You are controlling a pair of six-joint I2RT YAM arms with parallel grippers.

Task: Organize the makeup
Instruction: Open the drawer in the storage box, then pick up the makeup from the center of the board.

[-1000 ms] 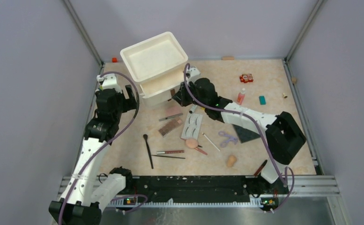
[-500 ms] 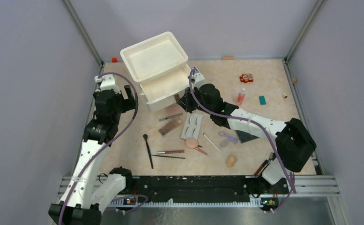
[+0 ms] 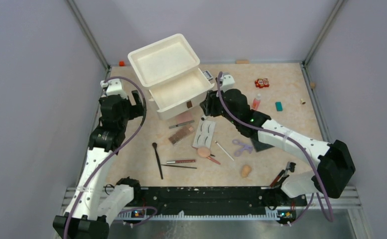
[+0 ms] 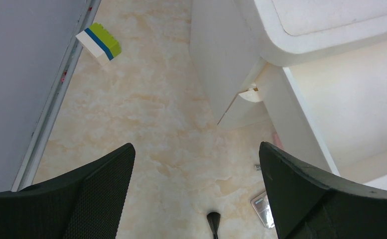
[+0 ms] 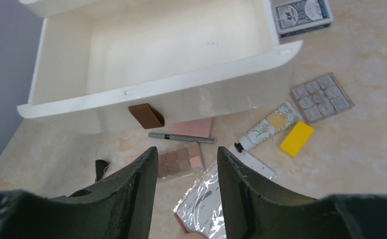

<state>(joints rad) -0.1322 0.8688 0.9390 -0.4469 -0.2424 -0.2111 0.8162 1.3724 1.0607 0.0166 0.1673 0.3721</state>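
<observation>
My right gripper lowers onto the floral tube's end by the black cap (image 3: 204,116) (image 5: 247,142) next. It turns in line with the floral tube, since the tube lies at an angle below it.
The makeup lies in front of a white drawer box (image 3: 164,59) whose lower drawer (image 3: 179,94) stands pulled out and empty. In the right wrist view I see its brown handle (image 5: 146,115), the pink compact (image 5: 193,127), a thin pen (image 5: 181,137), the brown eyeshadow palette (image 5: 180,159), the eyelash card (image 5: 206,204) and a floral tube (image 5: 268,124). My right gripper (image 5: 187,152) is open and empty, just right of the drawer front (image 3: 207,107). My left gripper (image 4: 196,149) is open and empty beside the box's left side (image 3: 139,102). A black brush (image 3: 157,159), pencils (image 3: 181,161), puff (image 3: 203,151), purple curler (image 3: 241,146) and sponge (image 3: 245,171) lie nearer.
A blue-grey card box (image 5: 303,12) lies behind the drawer's right corner. A yellow block (image 5: 296,138) and a grey tablet tray (image 5: 322,97) lie right of the drawer. A teal block (image 3: 279,106), a pink bottle (image 3: 256,102) and a red item (image 3: 261,83) lie at the far right. A green-blue block (image 4: 99,44) lies by the left wall.
The drawer has slid out to the front right. My right gripper, which was at the handle, has moved right and stands off the handle. The left arm has stayed put.
</observation>
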